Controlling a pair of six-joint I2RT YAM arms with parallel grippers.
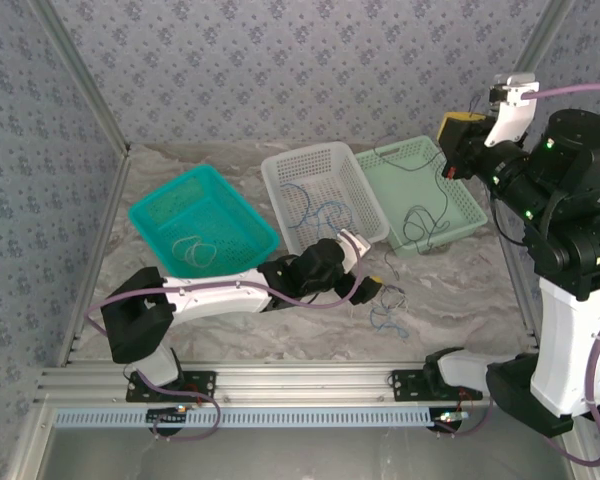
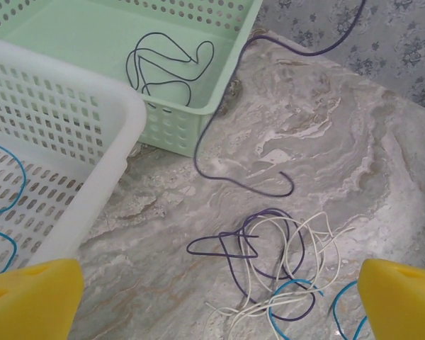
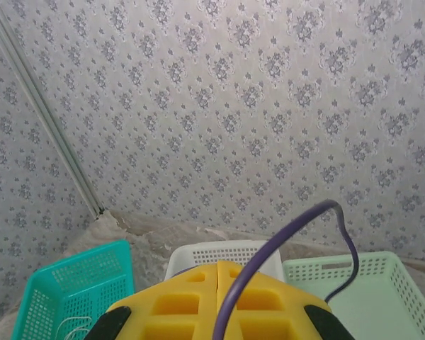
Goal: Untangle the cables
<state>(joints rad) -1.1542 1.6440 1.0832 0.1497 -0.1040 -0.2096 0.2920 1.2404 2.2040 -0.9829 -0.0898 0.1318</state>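
Note:
The right gripper comes down over the bottom of the green basket [image 3: 372, 304] next and releases the matching purple cable. The green basket, already holding a dark cable, lies below.
A small tangle of cables [image 2: 283, 265], purple, pale and bright blue, lies on the marbled table; from above the tangle [image 1: 385, 305] sits in front of the baskets. My left gripper [image 2: 218, 312] hovers just before it, open, with yellow fingers [image 2: 35, 294] far apart and nothing between them; its place from above is at the left gripper [image 1: 373, 290]. My right gripper [image 3: 217, 273] is raised high over the green basket, shut on a purple cable [image 3: 283, 237]. That purple cable [image 2: 205, 134] hangs down, its free end resting on the table beyond the tangle.
Three baskets stand in a row at the back: a teal basket [image 1: 150, 215] with a pale cable [image 1: 195, 250], a white basket [image 1: 280, 170] with a blue cable [image 1: 320, 212], and a green basket [image 1: 470, 205] with a dark cable [image 2: 163, 67]. Patterned walls close in the table.

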